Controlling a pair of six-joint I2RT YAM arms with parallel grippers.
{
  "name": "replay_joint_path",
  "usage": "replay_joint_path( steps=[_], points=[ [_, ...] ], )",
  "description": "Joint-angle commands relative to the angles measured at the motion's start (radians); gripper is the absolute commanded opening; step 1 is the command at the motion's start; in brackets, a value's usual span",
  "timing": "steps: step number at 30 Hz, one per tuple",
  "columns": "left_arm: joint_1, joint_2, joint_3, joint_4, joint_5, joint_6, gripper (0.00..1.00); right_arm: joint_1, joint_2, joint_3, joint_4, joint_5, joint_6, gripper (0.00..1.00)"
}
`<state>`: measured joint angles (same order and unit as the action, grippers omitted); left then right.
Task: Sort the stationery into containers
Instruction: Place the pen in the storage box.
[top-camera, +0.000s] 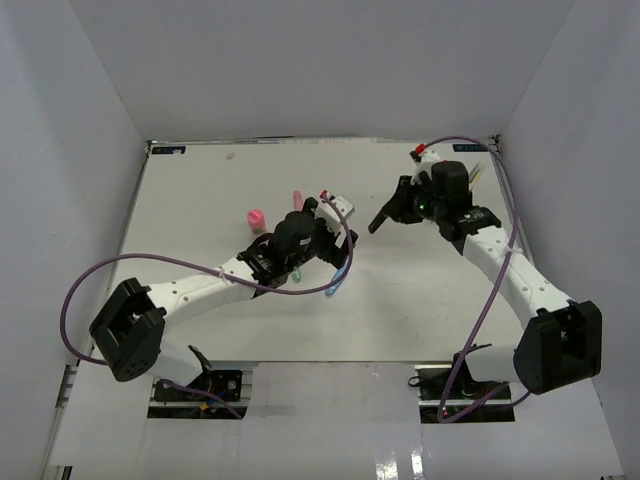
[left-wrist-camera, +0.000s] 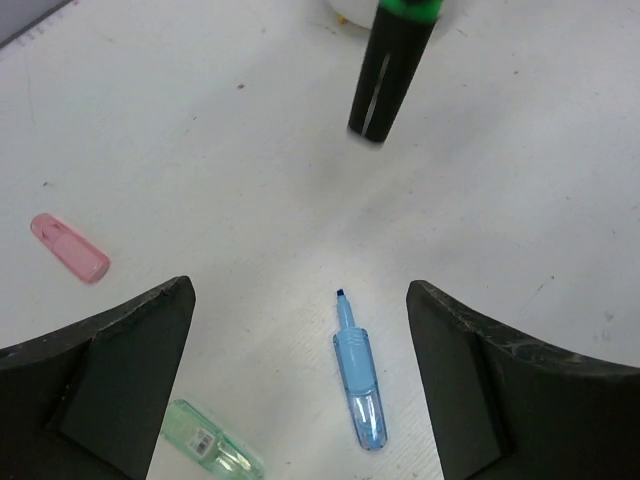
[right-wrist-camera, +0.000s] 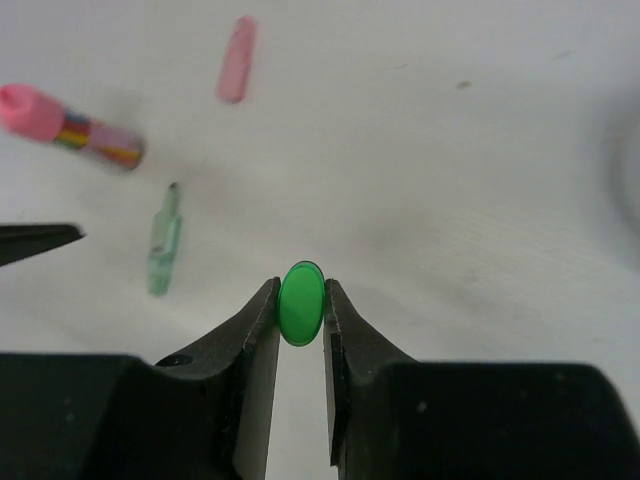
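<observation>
I need to move my right gripper outward and to the right in the top view and let go over the white container (right-wrist-camera: 627, 175), because the highlighter hangs clear of the table.
My right gripper (right-wrist-camera: 301, 298) is shut on the green cap (right-wrist-camera: 301, 303) of a black highlighter (left-wrist-camera: 390, 72), which hangs upright above the table in front of the left gripper. My left gripper (left-wrist-camera: 300, 290) is open and empty, low over a blue pen (left-wrist-camera: 360, 385) and beside a green pen (left-wrist-camera: 212, 450). A pink pen (left-wrist-camera: 70, 248) lies to its left. A pink-capped glue stick (right-wrist-camera: 60, 125) lies further off. In the top view the two grippers (top-camera: 340, 228) (top-camera: 381, 218) are close together mid-table. The containers are not clearly visible.
Thin pencils (top-camera: 479, 173) show behind the right wrist near the back right corner. White walls enclose the table (top-camera: 200, 200) on three sides. A purple cable (top-camera: 300, 290) loops along the left arm, above the pens.
</observation>
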<state>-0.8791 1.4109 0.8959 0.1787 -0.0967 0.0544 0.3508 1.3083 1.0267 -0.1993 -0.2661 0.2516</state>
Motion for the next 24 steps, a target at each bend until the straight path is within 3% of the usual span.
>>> replay_joint_path(
  steps=[1,3,8,16,24],
  points=[
    [0.012,0.025,0.115,-0.172,-0.127,-0.091,0.98,-0.074,-0.029,0.125,-0.080,0.327,-0.087,0.08],
    [0.022,0.039,0.146,-0.295,-0.133,-0.139,0.98,-0.130,-0.023,0.176,-0.074,0.441,-0.098,0.08],
    [0.043,0.042,0.149,-0.370,-0.138,-0.182,0.98,-0.231,0.063,0.294,-0.055,0.585,-0.126,0.08],
    [0.058,0.100,0.155,-0.386,-0.187,-0.174,0.98,-0.305,0.291,0.534,-0.048,0.594,-0.175,0.08],
    [0.058,0.123,0.164,-0.398,-0.153,-0.185,0.98,-0.338,0.445,0.638,-0.072,0.533,-0.186,0.08]
  ],
)
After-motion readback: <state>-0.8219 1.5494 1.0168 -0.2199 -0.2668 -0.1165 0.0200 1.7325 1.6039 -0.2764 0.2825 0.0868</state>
